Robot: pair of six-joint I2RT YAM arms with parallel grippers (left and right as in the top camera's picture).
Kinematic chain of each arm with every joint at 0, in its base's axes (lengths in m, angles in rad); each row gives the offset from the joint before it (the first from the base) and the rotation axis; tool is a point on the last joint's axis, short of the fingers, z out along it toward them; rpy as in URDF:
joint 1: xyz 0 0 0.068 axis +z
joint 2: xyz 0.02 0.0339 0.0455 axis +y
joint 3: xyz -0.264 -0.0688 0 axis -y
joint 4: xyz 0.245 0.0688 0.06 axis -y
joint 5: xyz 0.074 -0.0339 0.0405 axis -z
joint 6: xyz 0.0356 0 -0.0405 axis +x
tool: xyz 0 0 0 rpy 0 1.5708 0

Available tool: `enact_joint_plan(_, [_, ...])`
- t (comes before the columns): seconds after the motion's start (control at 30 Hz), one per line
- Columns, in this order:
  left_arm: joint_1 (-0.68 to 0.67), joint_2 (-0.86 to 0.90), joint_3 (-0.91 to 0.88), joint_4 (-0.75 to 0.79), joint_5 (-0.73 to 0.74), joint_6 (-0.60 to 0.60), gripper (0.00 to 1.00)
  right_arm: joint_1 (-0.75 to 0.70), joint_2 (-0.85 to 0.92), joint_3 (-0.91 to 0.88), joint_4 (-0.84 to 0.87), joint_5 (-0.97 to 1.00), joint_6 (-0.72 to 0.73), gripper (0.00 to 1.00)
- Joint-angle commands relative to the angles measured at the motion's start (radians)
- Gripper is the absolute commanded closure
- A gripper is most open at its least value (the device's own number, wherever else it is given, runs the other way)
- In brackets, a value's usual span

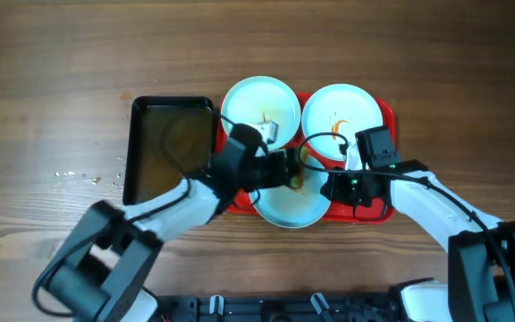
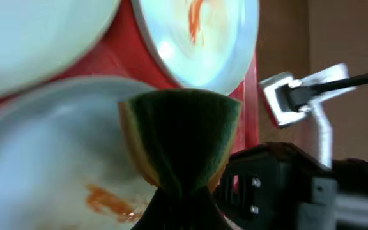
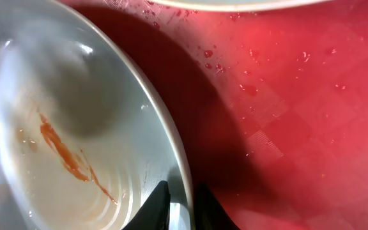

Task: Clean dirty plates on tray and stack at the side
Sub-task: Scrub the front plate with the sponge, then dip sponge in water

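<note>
The near plate's streak needs to be wiped by my left gripper next, which then needs to move left in the overhead view into the black basin and let go of the sponge.
The red tray (image 1: 388, 125) holds three pale plates. The far left plate (image 1: 259, 103) and the far right plate (image 1: 342, 112) carry orange-red streaks. The near plate (image 1: 289, 207) has an orange streak too (image 3: 62, 153). My left gripper (image 1: 293, 172) is shut on a folded green and yellow sponge (image 2: 181, 137), held over the near plate's far edge (image 2: 43, 166). My right gripper (image 3: 181, 207) is shut on the near plate's right rim, one finger inside and one outside; it also shows in the overhead view (image 1: 331, 190).
A black rectangular basin (image 1: 133, 148) stands left of the tray, touching it. The right arm's camera bracket and cable (image 2: 299, 96) sit close to the sponge. Water drops lie on the tray floor (image 3: 286, 96). Bare wooden table surrounds the tray.
</note>
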Motion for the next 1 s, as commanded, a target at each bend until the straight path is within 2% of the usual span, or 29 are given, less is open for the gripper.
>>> enact_joint_plan(0.0, [-0.055,0.098,0.011,0.087,0.014,-0.199,0.96,0.005,0.015,-0.005,0.000,-0.008,0.005,0.85])
enact_joint_plan(0.07, [-0.078,0.150,0.011,0.125,0.015,-0.253,0.96,0.005,0.015,-0.005,0.002,-0.008,0.006,0.85])
enact_joint_plan(0.23, [-0.125,0.187,0.011,0.159,0.018,-0.254,0.96,0.005,0.015,-0.005,0.003,-0.008,0.005,0.85])
enact_joint_plan(0.37, [-0.096,0.187,0.011,0.016,-0.068,-0.240,0.96,0.005,0.015,-0.005,0.002,-0.008,0.003,0.85])
enact_joint_plan(0.53, [0.010,0.109,0.011,-0.141,-0.107,-0.052,0.96,0.004,0.015,-0.005,0.002,-0.007,0.003,0.84])
enact_joint_plan(0.73, [0.024,-0.020,0.011,-0.339,-0.227,0.090,0.96,0.004,0.015,-0.005,0.004,-0.007,0.003,0.84])
enact_joint_plan(0.8, [0.024,-0.062,0.011,-0.344,-0.225,0.127,0.96,0.004,0.015,-0.005,0.004,-0.007,0.003,0.84])
enact_joint_plan(0.87, [0.029,-0.160,0.011,-0.352,-0.243,0.181,0.96,0.004,0.015,-0.005,0.003,-0.008,0.003,0.79])
enact_joint_plan(0.97, [0.080,-0.305,0.011,-0.439,-0.335,0.198,0.96,0.004,0.015,-0.005,0.008,-0.008,0.003,0.78])
